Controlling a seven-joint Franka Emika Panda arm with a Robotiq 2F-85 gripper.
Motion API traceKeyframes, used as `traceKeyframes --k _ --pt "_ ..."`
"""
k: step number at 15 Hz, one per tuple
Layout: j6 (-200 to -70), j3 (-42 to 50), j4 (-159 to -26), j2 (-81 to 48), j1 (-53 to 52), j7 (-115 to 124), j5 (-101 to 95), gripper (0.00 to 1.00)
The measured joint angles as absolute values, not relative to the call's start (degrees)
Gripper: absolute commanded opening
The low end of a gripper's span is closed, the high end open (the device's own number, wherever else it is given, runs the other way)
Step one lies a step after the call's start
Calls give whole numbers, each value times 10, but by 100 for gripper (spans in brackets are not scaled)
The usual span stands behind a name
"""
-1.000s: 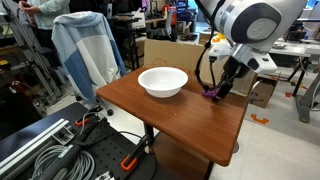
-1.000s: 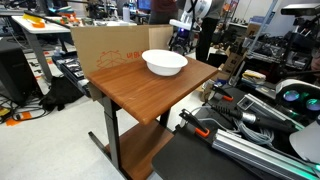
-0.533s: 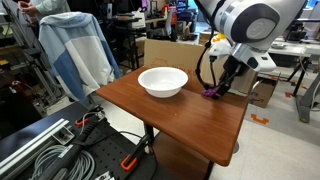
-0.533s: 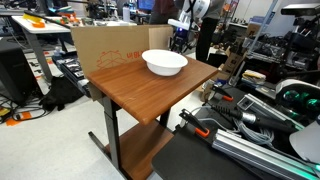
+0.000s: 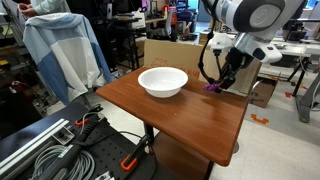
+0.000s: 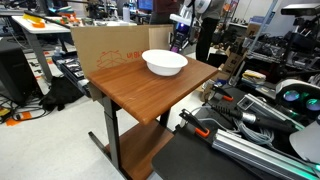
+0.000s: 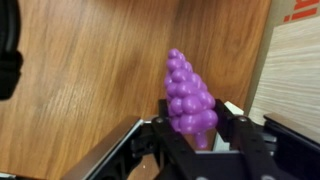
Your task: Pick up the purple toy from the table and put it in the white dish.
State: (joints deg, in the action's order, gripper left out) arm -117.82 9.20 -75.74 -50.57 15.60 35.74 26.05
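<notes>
The clamped purple toy goes up and across over the dish's open hollow (image 5: 162, 79) next, and my gripper releases it, because it hangs low outside the white dish's rim.
The purple toy (image 7: 188, 98), a bumpy grape-like cluster, sits clamped between the black fingers (image 7: 236, 128) of my gripper (image 7: 197, 130) in the wrist view. In an exterior view the toy (image 5: 213, 86) hangs a little above the reddish-brown table (image 5: 190, 115), near its far right edge, with my gripper (image 5: 218, 83) shut on it. The white dish (image 5: 162, 81) stands to the left of the toy on the table. In the exterior view from the opposite side the white dish (image 6: 164, 63) is at the table's far end and my gripper (image 6: 180, 41) is just behind it, with a bit of the purple toy showing between its fingers.
A cardboard box (image 6: 110, 55) stands against the table's far side. A chair draped with light cloth (image 5: 62, 50) is to the left of the table. Cables and rails (image 5: 45, 150) lie on a black bench in front. A person (image 5: 45, 8) stands at the back left.
My gripper has shut on the purple toy and lifted it slightly off the table. The cloth-draped chair at left has shifted further left.
</notes>
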Motion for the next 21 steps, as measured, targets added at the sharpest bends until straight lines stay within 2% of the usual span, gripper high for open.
traceKeyframes --k 10,21 --pt "-1181 29 -1006 -239 108 164 266 22" --pt "-1196 14 -1107 -224 63 159 278 22"
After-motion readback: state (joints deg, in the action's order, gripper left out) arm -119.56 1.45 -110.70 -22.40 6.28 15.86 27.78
